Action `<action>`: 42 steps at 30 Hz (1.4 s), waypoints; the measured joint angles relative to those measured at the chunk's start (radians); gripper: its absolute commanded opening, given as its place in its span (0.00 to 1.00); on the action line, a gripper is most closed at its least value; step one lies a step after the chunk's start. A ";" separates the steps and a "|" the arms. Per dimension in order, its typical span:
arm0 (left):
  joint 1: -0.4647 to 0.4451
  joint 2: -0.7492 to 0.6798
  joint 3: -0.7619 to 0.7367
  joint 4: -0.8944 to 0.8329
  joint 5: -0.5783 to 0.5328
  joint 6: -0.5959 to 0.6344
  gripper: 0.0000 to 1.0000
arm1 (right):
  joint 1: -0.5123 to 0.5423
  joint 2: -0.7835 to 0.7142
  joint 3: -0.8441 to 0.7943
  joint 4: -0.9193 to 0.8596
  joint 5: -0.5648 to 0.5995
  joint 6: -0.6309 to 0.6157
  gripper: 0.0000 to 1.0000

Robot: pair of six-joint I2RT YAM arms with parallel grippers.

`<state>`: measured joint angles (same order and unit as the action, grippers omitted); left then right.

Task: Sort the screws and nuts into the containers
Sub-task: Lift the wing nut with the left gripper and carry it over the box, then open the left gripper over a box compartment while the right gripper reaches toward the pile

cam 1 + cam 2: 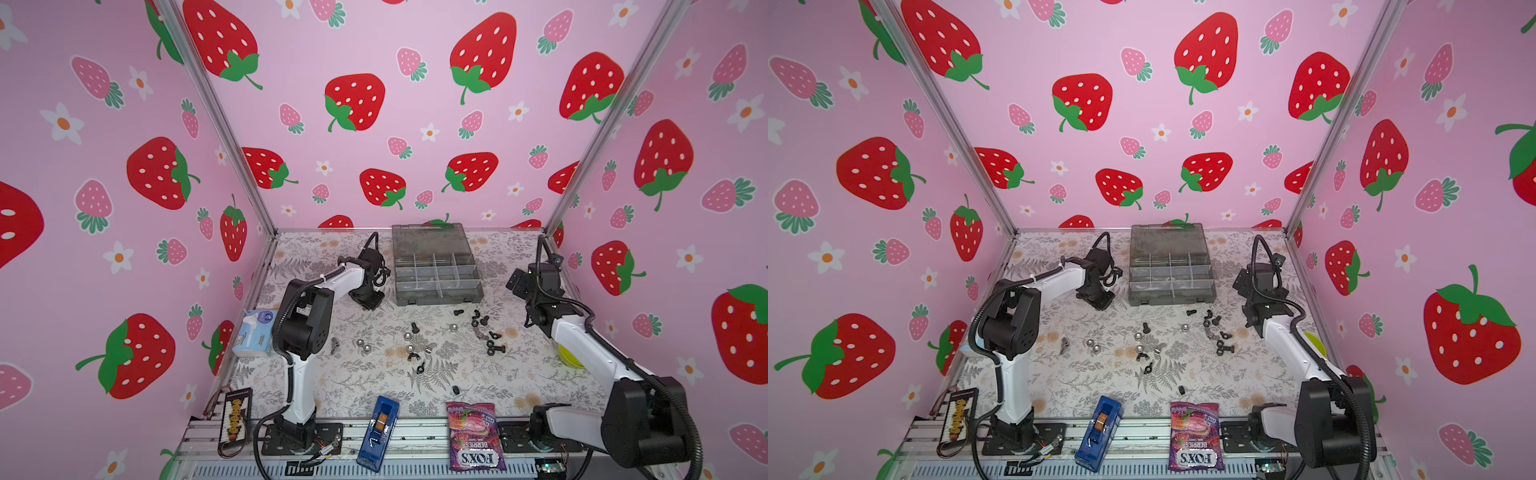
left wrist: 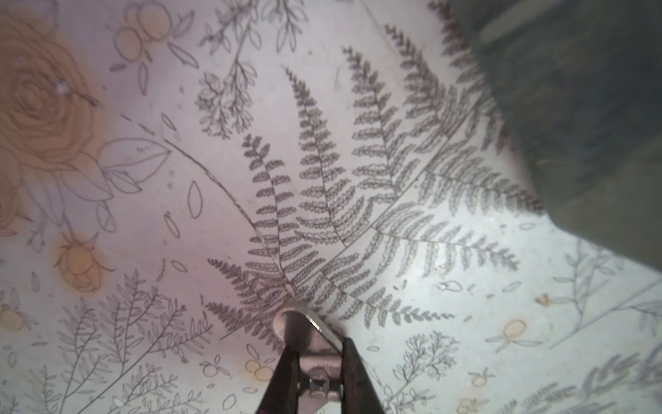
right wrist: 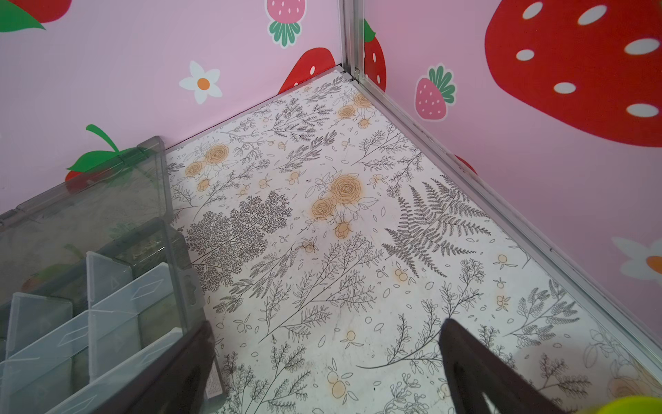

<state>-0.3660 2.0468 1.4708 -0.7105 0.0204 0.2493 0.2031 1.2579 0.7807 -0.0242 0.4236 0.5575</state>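
My left gripper moves past the organiser box's side, over the closest front-row container (image 1: 418, 287) next and releases the winged nut, since the organiser box stands open beside the gripper.
The grey organiser box (image 1: 440, 296) (image 1: 1173, 296) stands open at the back of the table, its lid upright and its containers divided by clear walls. Just left of it, my left gripper (image 1: 368, 302) (image 1: 1099, 302) (image 2: 318, 345) is low over the mat, shut on a silver winged nut (image 2: 299, 324). Loose screws and nuts (image 1: 486, 332) (image 1: 1219, 332) lie scattered in front of the box, among them silver dome nuts (image 1: 362, 344) and a black screw (image 1: 414, 327). To the right of the box, my right gripper (image 1: 514, 283) (image 3: 324, 324) hangs open and empty beside its corner (image 3: 107, 304).
A blue narrow box (image 1: 380, 432) and a purple candy bag (image 1: 473, 436) lie at the front edge. A tissue pack (image 1: 253, 332) sits by the left wall, a yellow-green object (image 1: 567, 355) by the right arm, and a black board with cables (image 1: 235, 419) at the front left.
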 measured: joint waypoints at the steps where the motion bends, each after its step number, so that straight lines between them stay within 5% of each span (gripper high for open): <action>1: 0.000 -0.014 -0.007 0.000 0.000 -0.006 0.08 | 0.000 -0.001 0.000 0.000 0.000 0.000 1.00; 10: -0.014 -0.165 -0.018 0.027 0.016 -0.089 0.01 | 0.000 -0.021 0.000 -0.001 0.000 0.018 1.00; 17: -0.109 -0.174 0.026 0.052 0.036 -0.208 0.00 | 0.000 -0.023 0.000 -0.010 0.000 0.022 1.00; 26: -0.245 -0.090 0.187 0.094 0.044 -0.297 0.00 | 0.000 -0.028 0.000 -0.037 -0.005 0.034 1.00; 42: -0.287 0.122 0.315 0.152 0.042 -0.301 0.11 | 0.007 -0.032 0.000 -0.055 -0.049 0.039 1.00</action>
<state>-0.6529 2.1689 1.7859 -0.5583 0.0628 -0.0517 0.2104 1.2255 0.7807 -0.0792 0.3748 0.5968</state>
